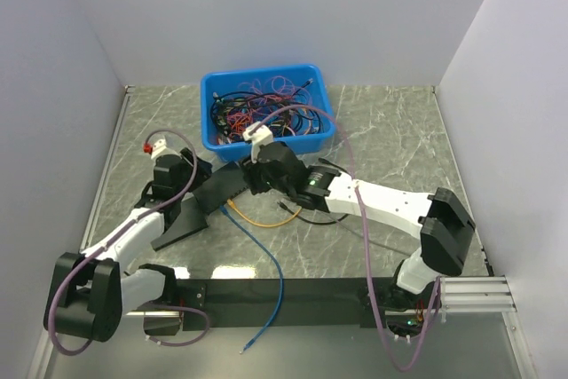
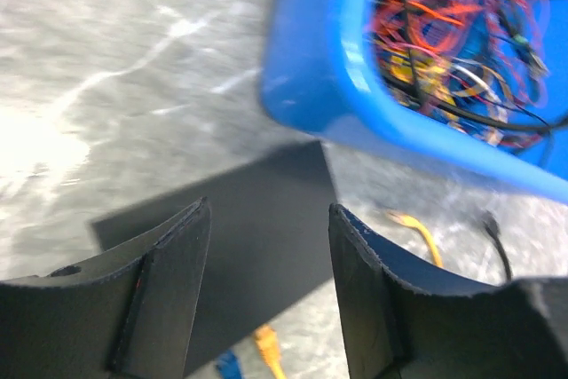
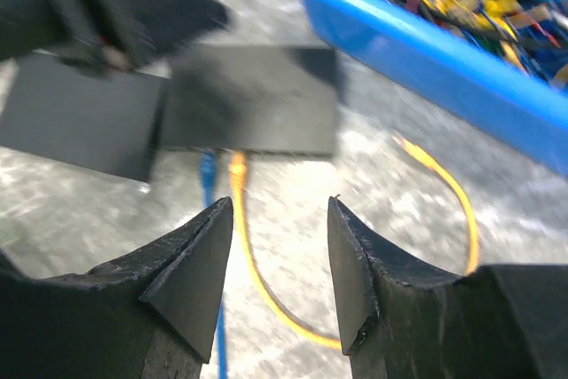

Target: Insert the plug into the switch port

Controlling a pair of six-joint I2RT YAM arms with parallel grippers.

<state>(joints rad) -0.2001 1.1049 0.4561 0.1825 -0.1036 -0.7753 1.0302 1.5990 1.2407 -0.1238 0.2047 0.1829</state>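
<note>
My right gripper moves down onto the spot beside the black cable end next, as that end lies below and to the right in the top view.
The black switch (image 1: 220, 191) lies flat on the table between my two arms, just in front of the blue bin. A yellow plug (image 3: 237, 166) and a blue plug (image 3: 208, 164) sit side by side against its near edge, their cables trailing toward me. My left gripper (image 2: 269, 210) hovers open over the switch (image 2: 257, 246) with nothing between its fingers. My right gripper (image 3: 280, 210) is open above the yellow cable (image 3: 266, 295), which lies on the table below and is not held. In the top view the left gripper (image 1: 182, 177) and right gripper (image 1: 257, 177) flank the switch.
A blue bin (image 1: 266, 108) full of tangled cables stands right behind the switch. The yellow cable (image 1: 262, 219) loops on the table, a blue cable (image 1: 277, 277) runs to the near edge, and a black cable end (image 1: 297, 212) lies beside my right arm.
</note>
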